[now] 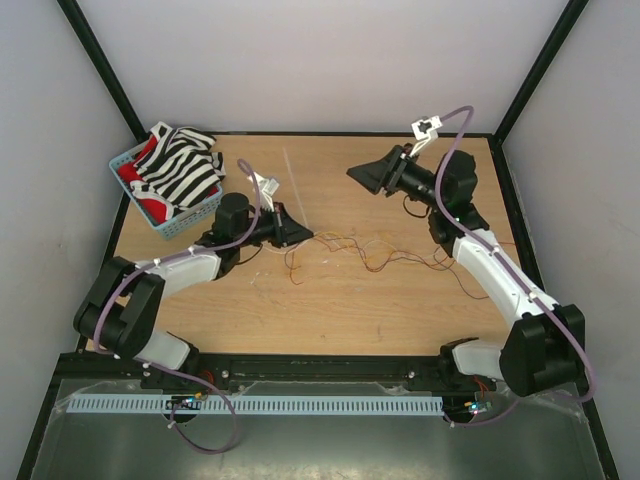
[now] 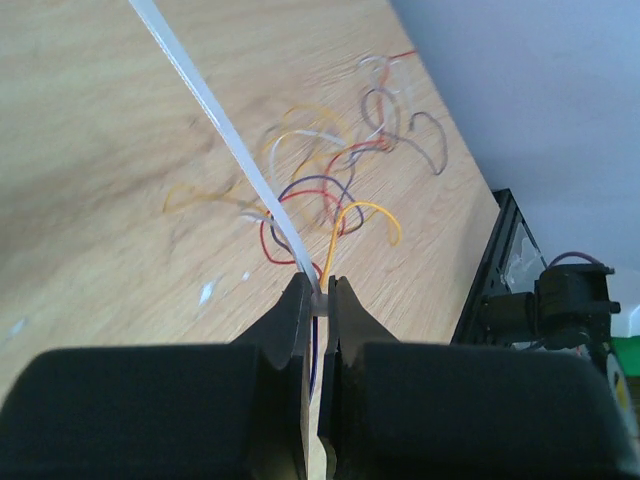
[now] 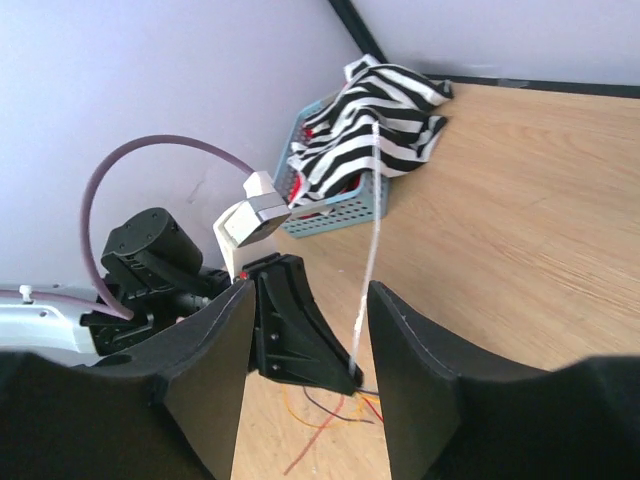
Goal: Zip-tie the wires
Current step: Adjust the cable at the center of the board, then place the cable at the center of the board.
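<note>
The zip tie point(image 2: 225, 130) goes down toward the right in the top view next for my left gripper to release, as the tabletop by the wires lies below the gripper's fingers.
The wires point(image 1: 375, 255) are thin curly red, orange and dark strands lying across the middle of the table; they also show in the left wrist view point(image 2: 330, 180). My left gripper point(image 1: 305, 237) is shut on the zip tie point(image 2: 225, 130) and on some wire strands at its tip point(image 2: 320, 298). The whitish strip runs up and away from the jaws, faint in the top view point(image 1: 292, 185) and clear in the right wrist view point(image 3: 368, 270). My right gripper point(image 1: 355, 172) hangs open and empty above the table, facing the left gripper point(image 3: 312, 330).
A blue basket point(image 1: 140, 210) with striped black-and-white cloth point(image 1: 180, 165) stands at the back left, also in the right wrist view point(image 3: 340, 205). Black frame posts edge the table.
</note>
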### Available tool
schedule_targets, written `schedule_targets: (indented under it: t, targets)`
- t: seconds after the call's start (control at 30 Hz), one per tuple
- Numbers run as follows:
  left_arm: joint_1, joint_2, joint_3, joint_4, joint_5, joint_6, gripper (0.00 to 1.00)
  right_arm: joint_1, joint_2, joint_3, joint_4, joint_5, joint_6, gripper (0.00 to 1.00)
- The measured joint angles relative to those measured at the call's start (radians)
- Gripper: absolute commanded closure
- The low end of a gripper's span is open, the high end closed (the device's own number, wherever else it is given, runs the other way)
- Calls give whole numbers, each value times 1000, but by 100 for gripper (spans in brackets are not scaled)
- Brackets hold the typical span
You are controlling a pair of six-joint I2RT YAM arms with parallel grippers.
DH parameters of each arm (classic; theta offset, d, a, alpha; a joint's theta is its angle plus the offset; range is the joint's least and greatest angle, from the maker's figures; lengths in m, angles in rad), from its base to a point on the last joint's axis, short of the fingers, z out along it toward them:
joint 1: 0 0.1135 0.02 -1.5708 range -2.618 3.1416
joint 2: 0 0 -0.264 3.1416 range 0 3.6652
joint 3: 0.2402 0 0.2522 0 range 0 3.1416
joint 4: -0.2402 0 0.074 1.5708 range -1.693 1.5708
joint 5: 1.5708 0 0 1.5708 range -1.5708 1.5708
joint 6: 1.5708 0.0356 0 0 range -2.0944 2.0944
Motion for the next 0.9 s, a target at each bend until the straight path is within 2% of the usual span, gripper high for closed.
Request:
schedule_targets:
  t: [0.17,0.47,0.73,0.9]
  targets:
    - [48,33,-58,-42,-6,-59,100,-46,-27,-51,-19,0,-44,40]
    - [52,137,-67,-66,-27,-61,100,-53,-47,-104,-133,39,-179,35]
    - [-29,257,68,-64,-7,-31,100,-117,-103,-185,-172,76,-227,34]
    - [-73,406,176,-58,5,-34,100,-148,-125,-200,-188,82,-241,30]
